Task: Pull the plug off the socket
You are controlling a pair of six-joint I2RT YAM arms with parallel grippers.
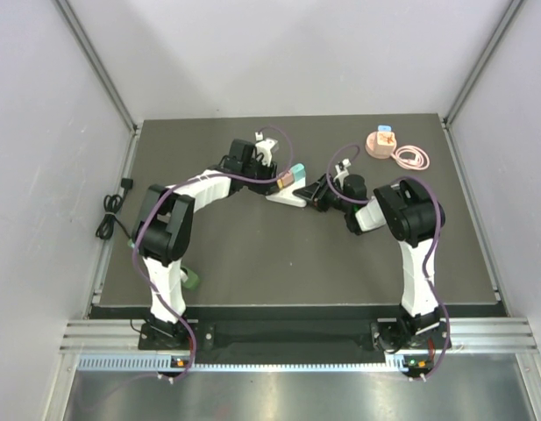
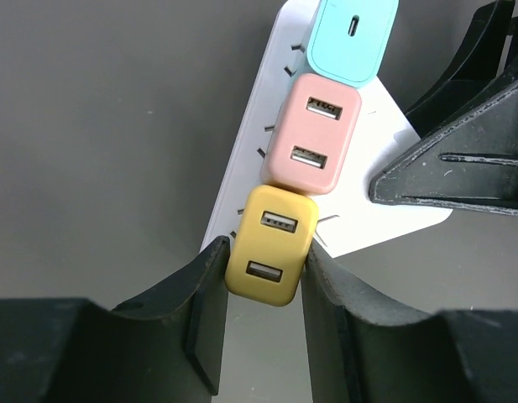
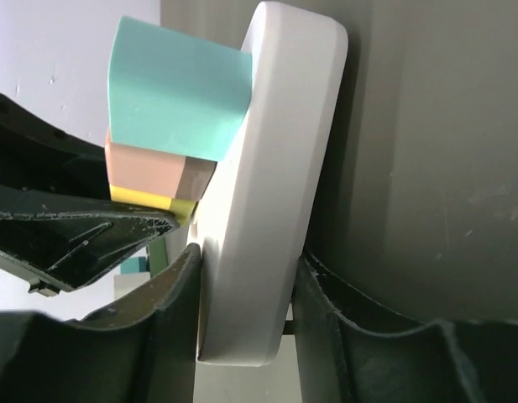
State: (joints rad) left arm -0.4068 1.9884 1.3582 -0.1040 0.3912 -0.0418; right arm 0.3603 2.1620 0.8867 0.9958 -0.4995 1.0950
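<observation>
I need to pull the yellow plug up with my left gripper, carry it back by the green thing, then lower and release it, as bare mat (image 1: 196, 252) is there.
A white socket strip (image 2: 242, 168) (image 3: 271, 168) lies mid-table (image 1: 286, 200) with three plugs in a row on it: teal (image 2: 353, 34), pink (image 2: 313, 134) and yellow (image 2: 271, 243). My left gripper (image 2: 263, 260) (image 1: 281, 182) is shut on the yellow plug, one finger against each of its sides. My right gripper (image 3: 246, 269) (image 1: 316, 195) comes from the right and is shut on the end of the socket strip, a finger on each face. In the right wrist view the teal plug (image 3: 179, 96) is uppermost and the yellow plug (image 3: 149, 199) is mostly hidden behind the left fingers (image 3: 74, 227).
A pink round object (image 1: 380, 143) with a coiled pink cable (image 1: 412, 158) sits at the back right of the dark mat. A black cable (image 1: 112, 212) lies off the mat's left edge. Something green (image 1: 191, 279) sits by the left arm's base. Grey walls enclose three sides.
</observation>
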